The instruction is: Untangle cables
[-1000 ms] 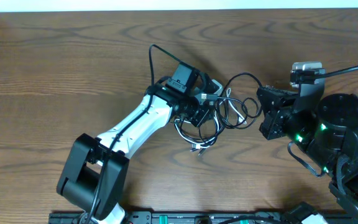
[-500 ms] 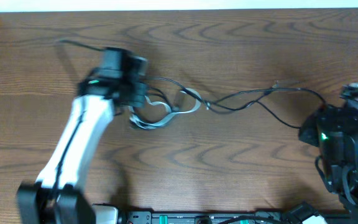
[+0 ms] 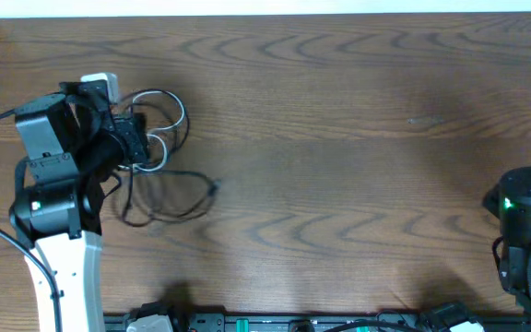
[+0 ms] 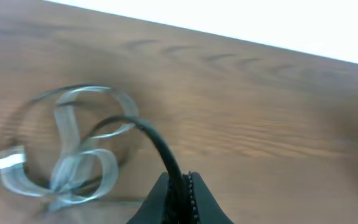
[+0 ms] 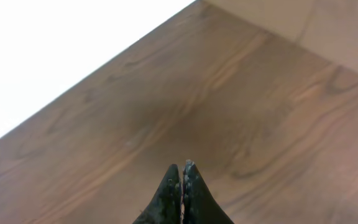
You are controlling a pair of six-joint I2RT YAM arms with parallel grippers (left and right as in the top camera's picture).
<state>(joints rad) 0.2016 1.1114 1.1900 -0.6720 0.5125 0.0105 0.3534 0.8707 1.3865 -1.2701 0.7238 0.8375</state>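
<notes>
The black cable of my left gripper still runs into the bunched loops, so my left gripper needs to go up and swing toward the right gripper next, then turn over bare wood (image 3: 261,138) (image 4: 241,130).
The cables lie bunched at the table's left. The white cord (image 3: 171,114) makes loops next to my left gripper (image 3: 133,144), and a thin black cable (image 3: 175,205) trails in a loose loop below it. In the left wrist view my left gripper (image 4: 179,182) is shut on a black cable (image 4: 155,139) that arcs up from the jaws, with the blurred white cord (image 4: 73,163) to its left. My right gripper (image 5: 181,169) is shut and empty above bare wood, far from the cables.
The right arm (image 3: 526,231) is folded back at the table's right front corner. The wooden table (image 3: 339,166) ends at a white far edge. A black rail (image 3: 275,323) runs along the front edge.
My left arm has swung from the centre to the far left, dragging the cable bundle with it. The right arm has pulled back to the right, and the stretched black cable no longer reaches it.
</notes>
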